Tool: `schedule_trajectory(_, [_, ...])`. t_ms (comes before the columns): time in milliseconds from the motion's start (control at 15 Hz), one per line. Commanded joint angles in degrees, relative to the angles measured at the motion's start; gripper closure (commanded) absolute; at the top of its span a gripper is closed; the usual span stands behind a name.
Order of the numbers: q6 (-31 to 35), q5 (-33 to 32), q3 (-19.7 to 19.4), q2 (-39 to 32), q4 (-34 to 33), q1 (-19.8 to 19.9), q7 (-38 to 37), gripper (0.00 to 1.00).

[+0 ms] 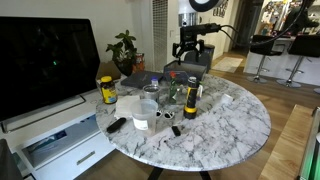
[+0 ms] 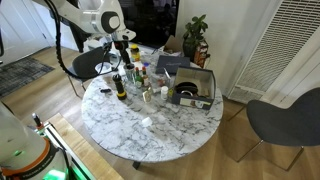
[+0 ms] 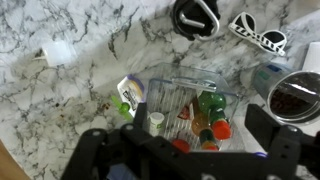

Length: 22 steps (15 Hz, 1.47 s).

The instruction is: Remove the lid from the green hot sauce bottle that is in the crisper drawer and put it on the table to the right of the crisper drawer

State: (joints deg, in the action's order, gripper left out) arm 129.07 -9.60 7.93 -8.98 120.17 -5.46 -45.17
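Note:
My gripper moves down and shifts to the right in the wrist view next, before closing on the red-orange lid, since the lid sits closer to one finger.
In the wrist view the translucent grey crisper drawer (image 3: 170, 88) lies on the white marble table (image 3: 80, 90). Inside it lies the green hot sauce bottle (image 3: 211, 102) with a red-orange lid (image 3: 222, 129), beside an orange bottle (image 3: 198, 122) and a small white-capped bottle (image 3: 156, 122). My gripper (image 3: 190, 150) is open and empty, hanging above the drawer with one finger on each side of it. In both exterior views the gripper (image 1: 188, 47) (image 2: 122, 46) is well above the table (image 1: 230, 115) (image 2: 150, 125). The drawer (image 1: 148, 80) shows as a low grey bin.
Outside the drawer lie a green-capped squeeze pouch (image 3: 126, 100), a jar of dark contents (image 3: 295, 96), sunglasses (image 3: 258, 32), a black round object (image 3: 196, 15) and a white item (image 3: 58, 52). A yellow-lidded jar (image 1: 107, 90), a clear tub (image 1: 142, 118) and a black box (image 2: 193, 88) also stand on the table.

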Motion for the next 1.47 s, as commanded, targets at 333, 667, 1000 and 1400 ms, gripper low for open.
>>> schedule_trajectory(333, [11.93,6.77,-1.18,-9.16,-5.06,-1.48,11.62,0.0])
schedule_trajectory(667, [11.02,9.42,-2.63,-12.24,-7.39,-1.78,17.34,0.0])
schedule_trajectory(1000, [10.64,9.37,-4.39,-14.21,-8.91,-2.32,18.6,0.0])
schedule_trajectory(1400, [10.64,8.82,-6.13,-15.77,-10.51,-3.21,17.47,0.3])
